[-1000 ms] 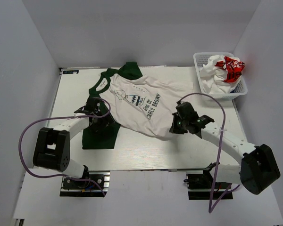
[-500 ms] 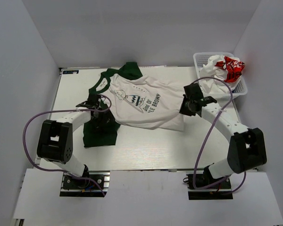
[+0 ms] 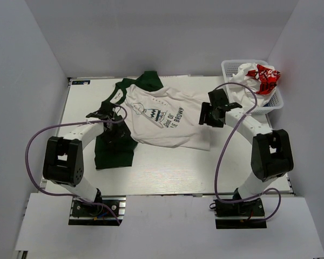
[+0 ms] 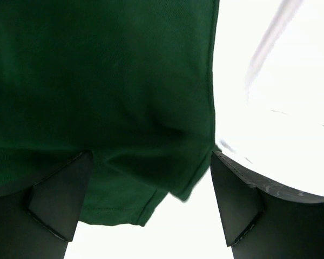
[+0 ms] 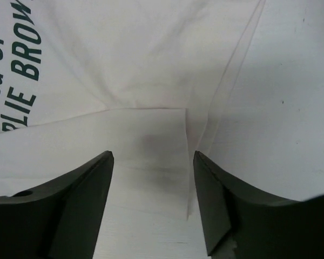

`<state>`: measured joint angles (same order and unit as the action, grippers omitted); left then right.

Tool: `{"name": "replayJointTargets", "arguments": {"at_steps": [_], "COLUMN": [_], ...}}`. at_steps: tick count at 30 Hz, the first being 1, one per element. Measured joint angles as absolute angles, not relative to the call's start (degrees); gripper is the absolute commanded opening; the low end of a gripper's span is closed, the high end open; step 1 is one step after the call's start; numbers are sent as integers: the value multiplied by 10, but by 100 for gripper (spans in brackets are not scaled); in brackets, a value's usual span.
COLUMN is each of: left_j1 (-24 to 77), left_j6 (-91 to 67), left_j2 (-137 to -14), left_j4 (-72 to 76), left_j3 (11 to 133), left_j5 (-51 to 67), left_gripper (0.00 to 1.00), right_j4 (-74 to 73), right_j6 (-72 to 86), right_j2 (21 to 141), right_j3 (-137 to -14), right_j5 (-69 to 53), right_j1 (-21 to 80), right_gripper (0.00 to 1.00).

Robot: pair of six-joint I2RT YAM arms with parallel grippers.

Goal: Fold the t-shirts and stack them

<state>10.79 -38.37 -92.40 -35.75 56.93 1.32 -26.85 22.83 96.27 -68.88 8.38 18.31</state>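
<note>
Since the green sleeve still lies spread out, I should bring my left gripper back, to the left in the top view and down onto the sleeve's outer cuff corner (image 3: 98, 165).
An off-white t-shirt (image 3: 162, 116) with dark green sleeves, collar and dark lettering lies spread on the table, its right side folded in. My right gripper (image 3: 206, 117) hovers open over that folded right edge; in the right wrist view its fingers (image 5: 97, 183) straddle the cloth fold (image 5: 151, 135) without holding it. My left gripper (image 3: 114, 134) stands open over the green sleeve (image 3: 114, 154) at the left. In the left wrist view the green sleeve (image 4: 108, 108) fills the space ahead of the wide-open gripper (image 4: 151, 216). A white t-shirt with red print (image 3: 259, 75) lies crumpled in the basket.
A white plastic basket (image 3: 225, 73) stands at the back right corner of the white table (image 3: 167, 167). Purple cables loop off both arms. Grey walls close in the table on three sides.
My right gripper carried the shirt's lower right hem back and to the right, then opened and let it go. The left gripper shifted slightly over the green sleeve and stayed open.
</note>
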Motion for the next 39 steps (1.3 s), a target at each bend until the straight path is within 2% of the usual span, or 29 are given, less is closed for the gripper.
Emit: {"name": "replayJointTargets", "arguments": {"at_steps": [9,17,31,33,38,39], "left_j1": [97,10,-74,-80,-91,-92], "left_j6": [-460,-529,-535,-528,-489,-484], "left_j2": [-842,-830,-759,-755,-760,-763], "left_j4": [-474,-540,-461,-454,-449,-447], "left_j3": [563,463,371,366,363,363], "left_j5": [-60,-105,-80,-69,-39,-32], "left_gripper": [100,100,100,93,73,63], "right_j4": [-250,-152,-9,1,6,5], "right_j6": [215,189,175,175,173,173], "right_j2": [881,892,927,927,931,931], "right_j3": [-572,-520,-484,-483,-482,-482], "right_j5": [72,-5,-92,-99,-122,-125], "right_j1": [154,122,97,95,94,94], "right_gripper": [68,64,61,56,53,53]}}
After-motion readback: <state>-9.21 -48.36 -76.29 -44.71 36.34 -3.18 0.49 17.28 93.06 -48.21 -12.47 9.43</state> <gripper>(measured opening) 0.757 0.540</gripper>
